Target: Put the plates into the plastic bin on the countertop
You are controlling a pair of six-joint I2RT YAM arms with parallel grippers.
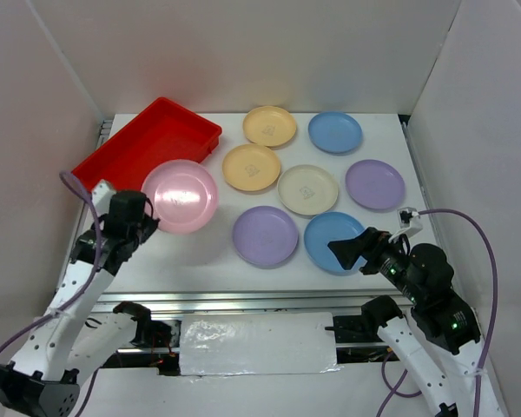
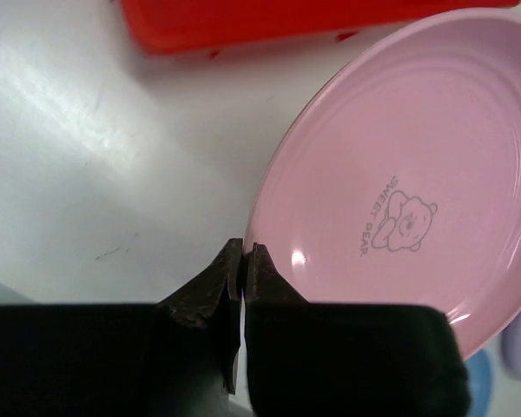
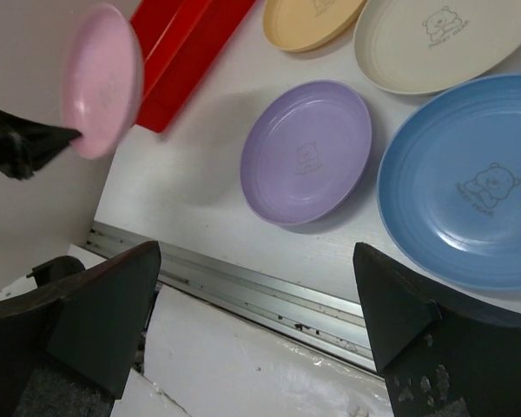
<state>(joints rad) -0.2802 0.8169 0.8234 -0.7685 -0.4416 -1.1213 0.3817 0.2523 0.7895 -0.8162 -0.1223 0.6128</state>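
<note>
My left gripper will next carry the pink plate (image 1: 181,195) outward over the open bottom of the empty red bin, then lower it and let it go, because the bin is still farther outward and the plate is over the table.
My left gripper (image 2: 244,252) is shut on the near rim of the pink plate (image 2: 417,174). The plate is held tilted beside the red plastic bin (image 1: 128,149), as the right wrist view shows (image 3: 104,78). In the top view the pink plate (image 1: 181,195) overlaps the bin's near corner and the left gripper (image 1: 148,224) sits at its left edge. My right gripper (image 1: 347,250) stands open, nothing between its fingers, over the near blue plate (image 1: 330,228). On the countertop (image 1: 208,252) lie two yellow plates (image 1: 270,126) (image 1: 252,167), a cream plate (image 1: 307,188), two purple plates (image 1: 265,235) (image 1: 374,184) and a far blue plate (image 1: 335,132).
White walls close in the countertop on the left, back and right. A metal rail (image 3: 269,291) runs along the near edge, below the right gripper (image 3: 256,261). The bin (image 2: 286,22) holds nothing that I can see.
</note>
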